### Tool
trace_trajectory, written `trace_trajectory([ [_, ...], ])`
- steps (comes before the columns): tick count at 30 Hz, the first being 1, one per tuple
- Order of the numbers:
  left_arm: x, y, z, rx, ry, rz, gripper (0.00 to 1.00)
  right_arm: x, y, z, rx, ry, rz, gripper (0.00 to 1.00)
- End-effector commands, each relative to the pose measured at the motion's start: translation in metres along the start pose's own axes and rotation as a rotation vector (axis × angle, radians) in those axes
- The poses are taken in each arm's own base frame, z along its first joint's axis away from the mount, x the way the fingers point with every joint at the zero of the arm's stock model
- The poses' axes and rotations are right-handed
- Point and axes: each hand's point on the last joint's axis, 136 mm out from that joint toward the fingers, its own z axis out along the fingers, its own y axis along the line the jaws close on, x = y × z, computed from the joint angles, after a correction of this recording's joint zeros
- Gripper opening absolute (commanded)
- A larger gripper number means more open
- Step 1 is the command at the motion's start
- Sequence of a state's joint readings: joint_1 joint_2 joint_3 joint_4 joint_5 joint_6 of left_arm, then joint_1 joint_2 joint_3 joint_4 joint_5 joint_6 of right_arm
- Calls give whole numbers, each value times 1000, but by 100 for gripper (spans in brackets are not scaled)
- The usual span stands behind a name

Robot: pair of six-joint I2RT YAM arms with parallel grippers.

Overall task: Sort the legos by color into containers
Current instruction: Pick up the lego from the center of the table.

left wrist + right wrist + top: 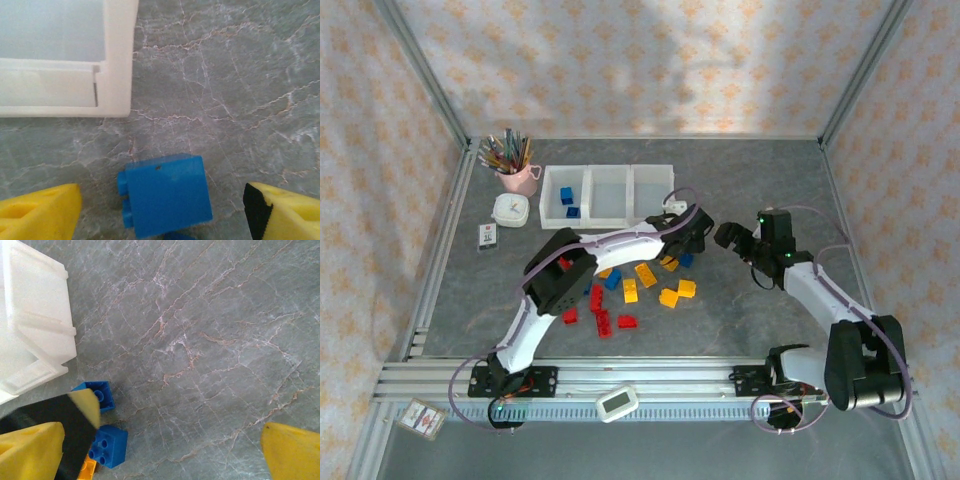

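The blue lego near the container's corner is next, so I will lower my left gripper's open fingers on either side of it, then close them.
The containers (605,192) stand in a row at the back; the left one holds two blue legos (568,200). Loose red, blue and yellow-orange legos (630,290) lie scattered on the table in front of them. My left gripper (692,232) hangs near the right bin's front corner (117,60), open, its yellow fingers (40,210) wide on either side of a blue lego (165,195) that lies on the table untouched. My right gripper (177,412) is open over bare table just to the right, with two blue legos (107,445) beside its left finger (45,440).
A pink cup of pencils (520,178), a white round timer (510,208) and a small card (488,236) sit left of the bins. A white device (617,402) rests on the front rail. Bare table stretches right of the right gripper.
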State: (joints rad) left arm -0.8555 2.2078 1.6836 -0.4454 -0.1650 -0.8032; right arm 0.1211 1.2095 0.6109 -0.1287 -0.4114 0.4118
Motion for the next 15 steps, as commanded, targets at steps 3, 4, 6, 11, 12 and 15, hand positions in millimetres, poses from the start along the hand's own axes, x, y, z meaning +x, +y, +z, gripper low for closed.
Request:
trace_trajectory([
  [3,-5,5,11,-58,-3,23,84,0,-3,6,-13,2,-1,100],
  [4,-6,7,14,-69,-5,23,83,0,-3,7,-15,5,-2,100],
  [6,-8,8,17,-73,-11,21,80,2,-2,9,-23,10,0,100],
  [11,-9,11,27,-76,-6,17,71,4,3,11,-58,22,-18,100],
  [12,-9,13,29,-82,-7,18,70,4,3,11,-56,21,-20,100],
  [15,-10,12,30,-76,-6,14,64,4,3,11,-57,23,-29,100],
])
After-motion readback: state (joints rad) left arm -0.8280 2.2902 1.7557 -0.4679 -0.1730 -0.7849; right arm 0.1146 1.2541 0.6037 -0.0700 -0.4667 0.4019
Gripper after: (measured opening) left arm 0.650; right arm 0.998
